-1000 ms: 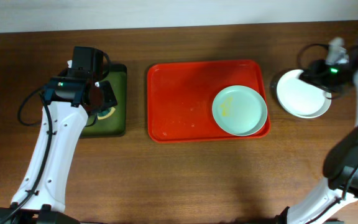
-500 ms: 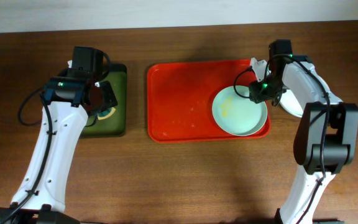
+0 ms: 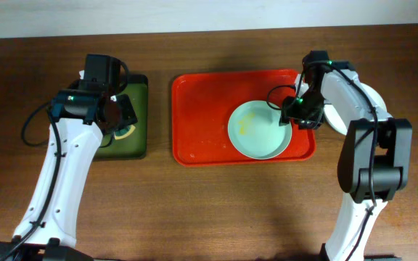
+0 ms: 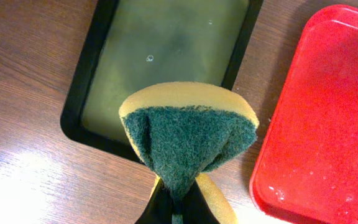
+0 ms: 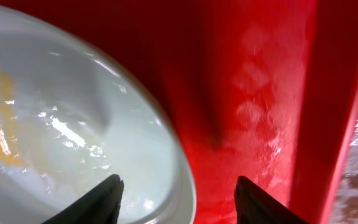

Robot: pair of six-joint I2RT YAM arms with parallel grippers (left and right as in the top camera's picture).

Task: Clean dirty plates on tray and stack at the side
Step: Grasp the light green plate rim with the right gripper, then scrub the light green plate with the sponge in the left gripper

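The right gripper goes down a little over the plate's rim by the tray's short side next and closes, as that rim lies between the open fingers.
A pale mint-blue plate with a yellow smear lies in the right half of the red tray. My right gripper is open at the plate's right edge. In the right wrist view the gripper straddles the rim, one finger over the plate and one over the tray floor. A white plate lies on the table right of the tray, mostly hidden by my right arm. My left gripper is shut on a yellow and green sponge.
A dark green tray lies left of the red tray, under my left gripper; it shows wet in the left wrist view. The red tray's corner is just right of the sponge. The table is dark wood.
My right arm swung left from the white plate outside the tray to the mint plate's right edge. The mint plate slid left on the tray. The left arm has not moved.
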